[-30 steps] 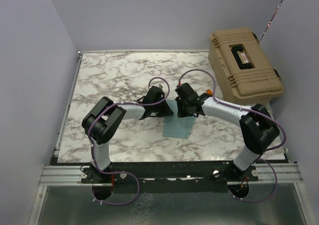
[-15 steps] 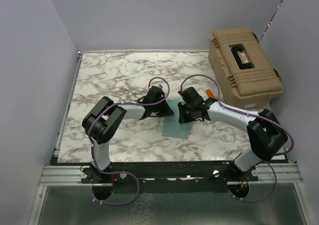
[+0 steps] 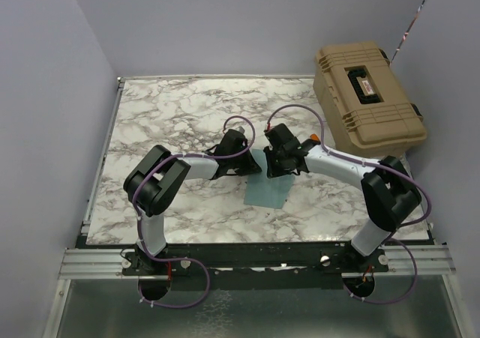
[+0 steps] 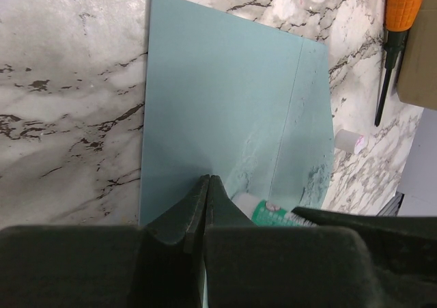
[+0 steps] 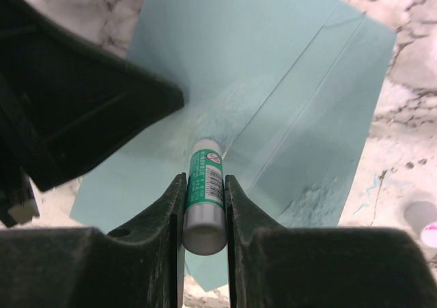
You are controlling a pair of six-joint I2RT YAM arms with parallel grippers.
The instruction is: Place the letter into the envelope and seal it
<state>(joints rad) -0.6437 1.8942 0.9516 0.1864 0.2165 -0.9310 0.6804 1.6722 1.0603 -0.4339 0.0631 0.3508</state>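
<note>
My right gripper moves up, across and down next to release the glue stick [image 5: 205, 195]. Bare marble beside the glue stick's cap lies to its right in the top view.
The teal-blue envelope [image 3: 268, 191] lies flat on the marble table, its flap crease [image 5: 321, 55] running across it with pale glue smears beside it. My left gripper [image 4: 207, 179] is shut, its tips resting on the envelope's [image 4: 225, 89] face. My right gripper [image 5: 205, 178] is shut on a green-and-white glue stick [image 5: 205, 195]. The stick's tip touches the envelope [image 5: 273, 48] near the crease. Seen from above, the left gripper [image 3: 253, 169] and the right gripper [image 3: 272, 170] meet over the envelope's far end. The letter is hidden.
A tan hard case [image 3: 367, 102] stands at the back right. An orange-handled screwdriver [image 4: 399, 21] lies just beyond the envelope, near the case. A small white cap [image 4: 347, 141] sits on the marble [image 3: 172, 113] beside the envelope's right edge.
Half a second ago the right gripper and glue stick had shifted right and nearer; they are back where they were a second ago. The left arm has not moved.
</note>
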